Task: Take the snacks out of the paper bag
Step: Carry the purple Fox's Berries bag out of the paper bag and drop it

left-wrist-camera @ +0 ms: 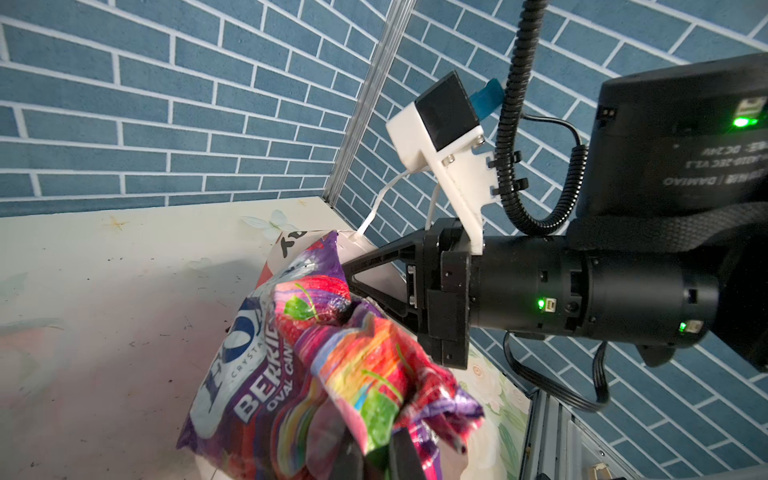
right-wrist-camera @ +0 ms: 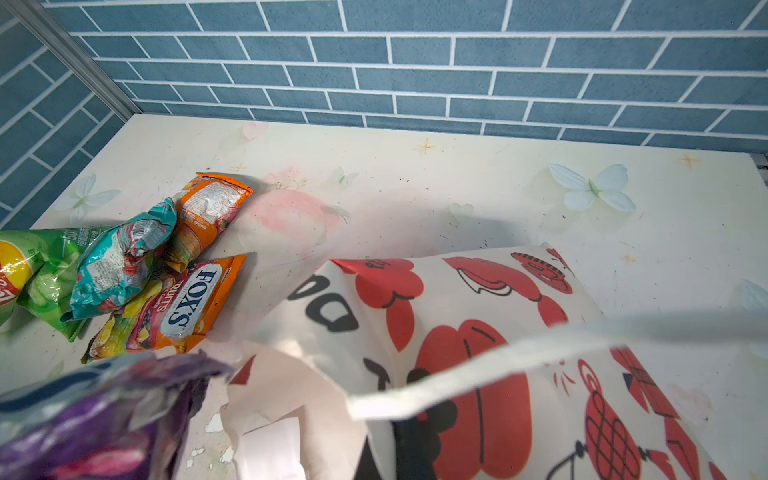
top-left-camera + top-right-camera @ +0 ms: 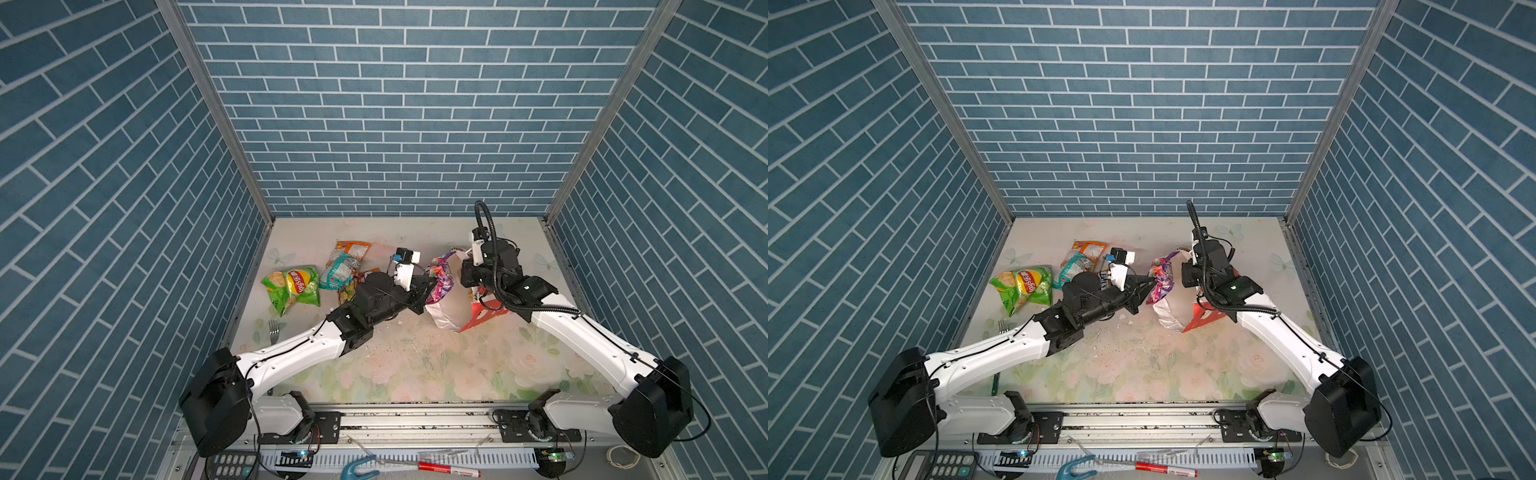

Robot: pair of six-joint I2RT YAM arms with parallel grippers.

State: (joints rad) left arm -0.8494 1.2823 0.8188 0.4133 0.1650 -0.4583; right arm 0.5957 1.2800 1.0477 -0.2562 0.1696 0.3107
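The gathered snacks lie across the gripper from the bag (image 3: 486, 316), so I should swing my left gripper away from it, turning outward, to release the packet by them.
The paper bag (image 3: 486, 316) lies tipped on the table's right half, white with red cartoon prints (image 2: 457, 332). Its mouth faces left. My right gripper (image 3: 468, 268) is shut on the bag's upper rim (image 2: 374, 457). A purple FOX'S packet (image 3: 440, 278) hangs at the bag's mouth. My left gripper (image 3: 428, 293) is shut on its crumpled end (image 1: 374, 453). In the left wrist view the purple packet (image 1: 316, 374) fills the foreground. Four snacks lie at the back left: green Lay's (image 3: 291, 286), a teal-white packet (image 3: 338, 270), an orange-white packet (image 3: 351, 251) and an orange FOX'S packet (image 2: 183, 307). The bag's inside is hidden.
A fork (image 3: 273, 330) lies near the table's left edge. Crumbs and paper scraps (image 3: 399, 345) dot the middle. Blue brick walls close three sides. A red marker (image 3: 449, 468), a blue hook (image 3: 357, 465) and a calculator (image 3: 230, 465) lie by the front rail.
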